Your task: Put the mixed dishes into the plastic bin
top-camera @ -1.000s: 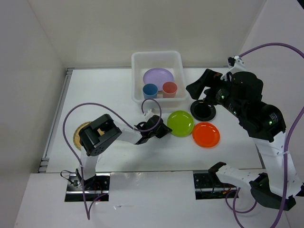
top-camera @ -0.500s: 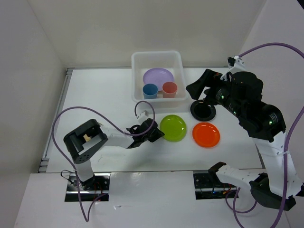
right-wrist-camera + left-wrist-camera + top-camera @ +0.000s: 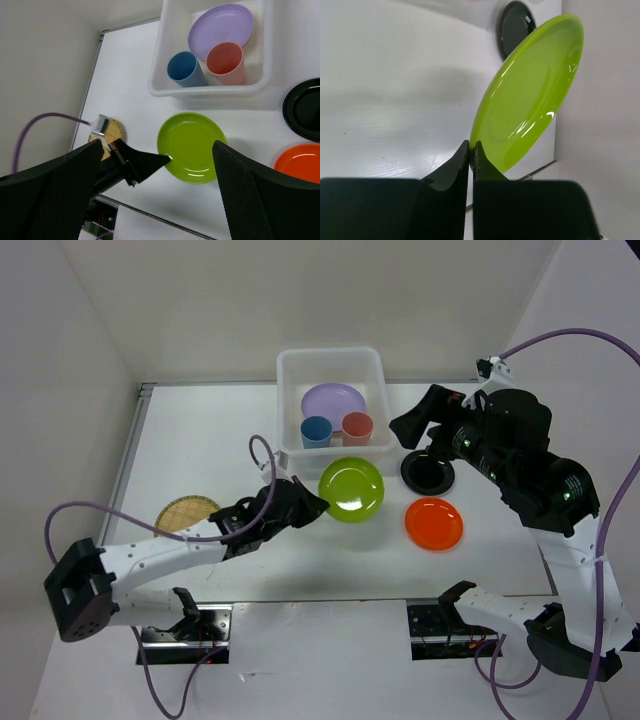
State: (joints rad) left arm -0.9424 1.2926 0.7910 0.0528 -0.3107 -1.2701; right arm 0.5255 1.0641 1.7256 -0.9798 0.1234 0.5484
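Observation:
Next, my left gripper lifts outward over the bin (image 3: 290,370), then comes down to release the green plate there, because the lavender plate (image 3: 333,400) lies flat beyond the cups.
My left gripper (image 3: 318,505) is shut on the near-left rim of the lime green plate (image 3: 351,488) and holds it tilted above the table, just in front of the plastic bin (image 3: 290,370). The left wrist view shows the jaws (image 3: 471,150) pinching the plate's edge (image 3: 530,95). The bin holds a lavender plate (image 3: 333,400), a blue cup (image 3: 316,431) and a pink cup (image 3: 357,426). My right gripper (image 3: 410,425) is open and empty, high above the black plate (image 3: 428,473). The orange plate (image 3: 434,523) lies at the right. No peach plate shows.
A woven bamboo plate (image 3: 183,512) lies at the table's left, partly under the left arm's purple cable. The right wrist view looks down on the bin (image 3: 210,90), the green plate (image 3: 192,146) and the left gripper (image 3: 167,159). White walls enclose the table.
My left arm has folded back, its elbow swinging out to the left, and carried the green plate up off the table, leftward and toward the bin. The bamboo plate is uncovered. The right arm has not moved.

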